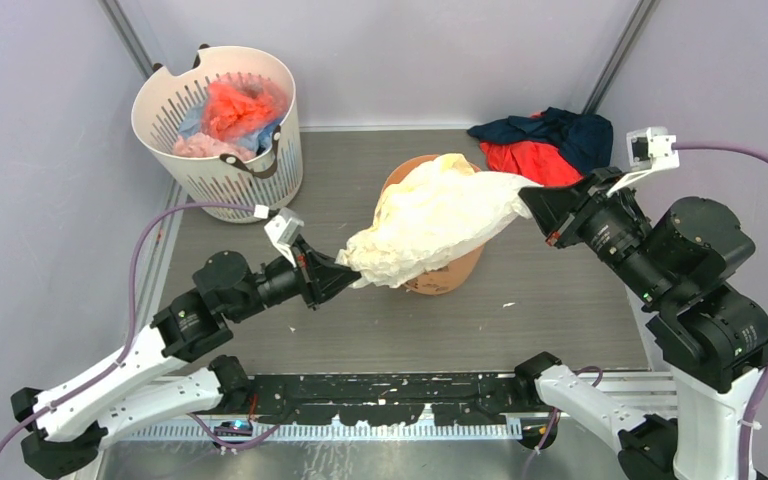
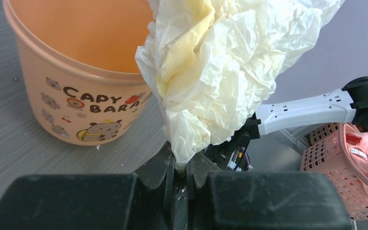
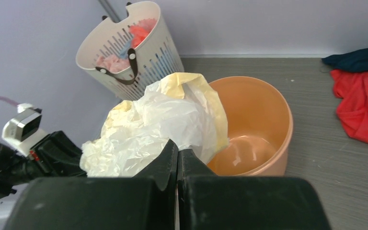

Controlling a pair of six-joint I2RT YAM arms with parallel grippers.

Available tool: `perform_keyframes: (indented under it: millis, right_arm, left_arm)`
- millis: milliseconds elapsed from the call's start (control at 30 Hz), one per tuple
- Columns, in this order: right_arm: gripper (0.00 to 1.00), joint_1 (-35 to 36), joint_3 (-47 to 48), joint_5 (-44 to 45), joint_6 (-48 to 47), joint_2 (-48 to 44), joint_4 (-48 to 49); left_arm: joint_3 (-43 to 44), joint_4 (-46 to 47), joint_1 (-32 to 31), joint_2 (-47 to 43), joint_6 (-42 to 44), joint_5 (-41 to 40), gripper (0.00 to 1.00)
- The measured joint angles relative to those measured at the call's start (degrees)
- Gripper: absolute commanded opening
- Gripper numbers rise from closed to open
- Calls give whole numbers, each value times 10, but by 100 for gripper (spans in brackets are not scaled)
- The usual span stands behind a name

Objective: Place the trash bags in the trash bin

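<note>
My right gripper moves slightly away from the bag's other end, toward the right in the top view [image 1: 534, 201] [image 3: 179, 151], next and then opens, since my left gripper holds that end.
A crumpled pale-yellow trash bag [image 1: 438, 218] hangs stretched between both grippers, above and across the near side of the orange trash bin [image 1: 457, 272]. My left gripper [image 1: 345, 268] is shut on the bag's lower left end [image 2: 187, 143], beside the bin's printed side [image 2: 84, 103]. My right gripper [image 1: 530, 205] is shut on the bag's upper right end [image 3: 172, 120], with the bin's open mouth [image 3: 256, 124] just behind it. The bin stands upright with nothing inside it.
A white slotted basket [image 1: 222, 160] with red, pink and blue bundles stands at the back left. A red and navy cloth heap [image 1: 545, 142] lies at the back right. A pink basket [image 2: 345, 167] shows beyond the table in the left wrist view.
</note>
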Motion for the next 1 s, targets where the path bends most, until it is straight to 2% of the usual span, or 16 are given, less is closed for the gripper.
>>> perform_keyframes:
  millis: [367, 733, 800, 933, 1000]
  right_arm:
    - [1, 0, 1, 87, -8, -12, -8]
    - [3, 0, 11, 107, -8, -16, -7]
    - [15, 0, 12, 92, -7, -13, -8]
    - [54, 0, 33, 23, -4, 10, -7]
    - [69, 0, 38, -13, -3, 23, -6]
  left_arm:
    - [3, -87, 0, -79, 19, -58, 10]
    - [84, -168, 0, -132, 51, -113, 10]
    - [112, -177, 0, -122, 57, -111, 7]
    - [210, -184, 0, -61, 61, -77, 5]
    - [254, -177, 1, -27, 63, -57, 5]
